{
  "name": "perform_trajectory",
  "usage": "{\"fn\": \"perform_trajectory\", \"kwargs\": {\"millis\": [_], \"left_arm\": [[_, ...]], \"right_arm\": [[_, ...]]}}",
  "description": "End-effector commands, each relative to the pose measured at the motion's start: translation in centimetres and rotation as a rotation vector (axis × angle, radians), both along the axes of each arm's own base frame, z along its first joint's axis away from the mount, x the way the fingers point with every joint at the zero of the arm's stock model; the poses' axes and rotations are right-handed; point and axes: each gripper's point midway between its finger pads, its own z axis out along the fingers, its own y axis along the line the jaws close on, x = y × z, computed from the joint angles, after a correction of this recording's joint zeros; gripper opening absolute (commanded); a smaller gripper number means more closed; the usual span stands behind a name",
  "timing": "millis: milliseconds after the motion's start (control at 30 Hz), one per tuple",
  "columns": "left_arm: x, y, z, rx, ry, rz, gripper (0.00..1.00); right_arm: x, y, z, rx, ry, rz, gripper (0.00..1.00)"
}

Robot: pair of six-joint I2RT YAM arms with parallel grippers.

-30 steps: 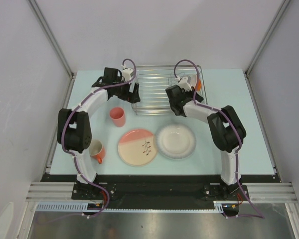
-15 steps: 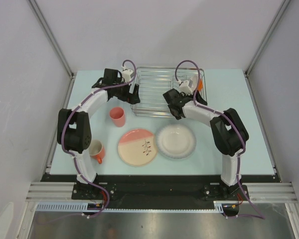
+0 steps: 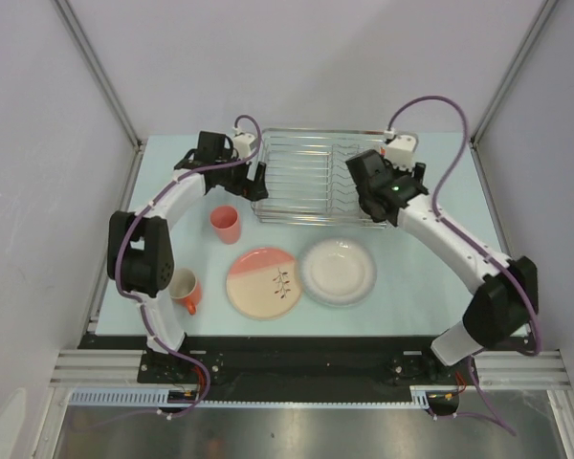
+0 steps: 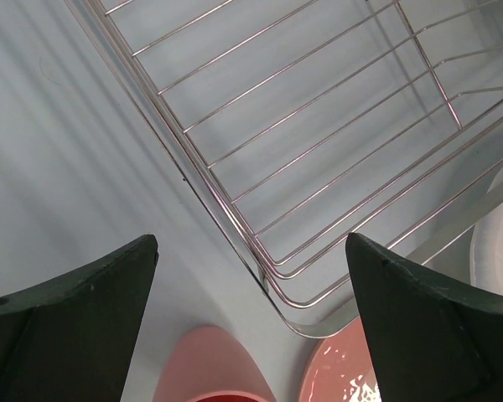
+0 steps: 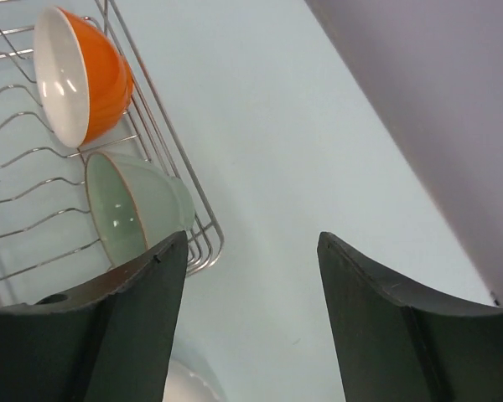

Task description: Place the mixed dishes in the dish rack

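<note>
The robot's right gripper will next draw back and move down to close on the white plate's rim (image 3: pixel 372 273) opposite the pink-and-cream plate (image 3: pixel 264 282), since bare table borders it there.
The dish rack (image 3: pixel 301 177) stands at the back middle of the table. An orange bowl with a white inside (image 5: pixel 80 75) and a small green bowl (image 5: pixel 130 205) stand on edge in its right end. In front lie the salmon-pink tumbler (image 3: pixel 226 223), orange mug (image 3: pixel 185 289), pink-and-cream plate (image 3: pixel 264 282) and white plate (image 3: pixel 338 271). My left gripper (image 3: pixel 258 184) hangs open over the rack's front left corner (image 4: pixel 277 285), above the tumbler (image 4: pixel 210 373). My right gripper (image 3: pixel 373 191) is raised above the rack's right end. It is open and empty (image 5: pixel 251 239).
Grey walls with metal posts close in the table on the left (image 3: pixel 96 76) and right (image 3: pixel 517 76). Bare table (image 5: pixel 268 167) lies between the rack's right side and the right wall. The arm bases stand at the near edge.
My right gripper has gone from shut to open and has lifted up and rightward from the rack's right end. The left arm has stayed put.
</note>
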Motion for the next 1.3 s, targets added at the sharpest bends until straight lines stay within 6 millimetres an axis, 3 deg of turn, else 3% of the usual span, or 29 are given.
{"fn": "perform_trajectory", "kwargs": {"millis": [0, 133, 300, 333, 400, 433, 467, 533, 600, 700, 867, 1267], "left_arm": [[-0.1, 0.1, 3.8, -0.009, -0.106, -0.025, 1.0], [-0.6, -0.2, 3.7, -0.022, -0.08, -0.025, 1.0], [-2.2, -0.8, 4.8, -0.034, -0.087, -0.064, 1.0], [-2.6, -0.8, 5.5, -0.035, -0.103, -0.075, 1.0], [-3.4, -0.8, 5.7, -0.017, -0.114, -0.104, 1.0], [-3.7, -0.9, 6.3, -0.013, -0.13, -0.115, 1.0], [-4.2, -1.0, 6.2, -0.003, -0.132, -0.138, 1.0], [-4.8, -1.2, 6.2, 0.007, -0.13, -0.156, 1.0], [-5.6, -1.5, 5.5, 0.028, -0.113, -0.189, 1.0], [-6.9, -2.2, 4.5, 0.061, -0.097, -0.24, 1.0], [-8.4, -2.8, 3.4, 0.08, -0.082, -0.31, 1.0], [-7.5, -2.7, 3.0, 0.116, -0.107, -0.321, 0.99]], "right_arm": [[-3.4, -1.1, -1.4, 0.177, 0.048, -0.029, 0.68], [-4.8, -1.6, -2.7, 0.242, 0.085, -0.053, 0.69], [-7.9, 0.1, -4.7, 0.452, 0.163, 0.024, 0.68], [-9.2, 0.1, -6.7, 0.465, 0.215, 0.036, 0.68], [-10.4, 1.9, -6.9, 0.61, 0.22, 0.143, 0.69], [-11.3, 2.1, -9.0, 0.646, 0.25, 0.156, 0.69], [-12.0, 2.7, -8.9, 0.726, 0.253, 0.2, 0.69], [-13.0, 3.6, -10.8, 0.823, 0.296, 0.265, 0.69], [-13.1, 3.7, -11.1, 0.886, 0.284, 0.311, 0.7], [-13.1, 6.0, -12.0, 0.99, 0.301, 0.44, 0.71], [-13.6, 7.6, -15.2, 1.036, 0.365, 0.516, 0.72], [-13.7, 7.5, -21.0, 1.082, 0.4, 0.477, 0.7]]}}
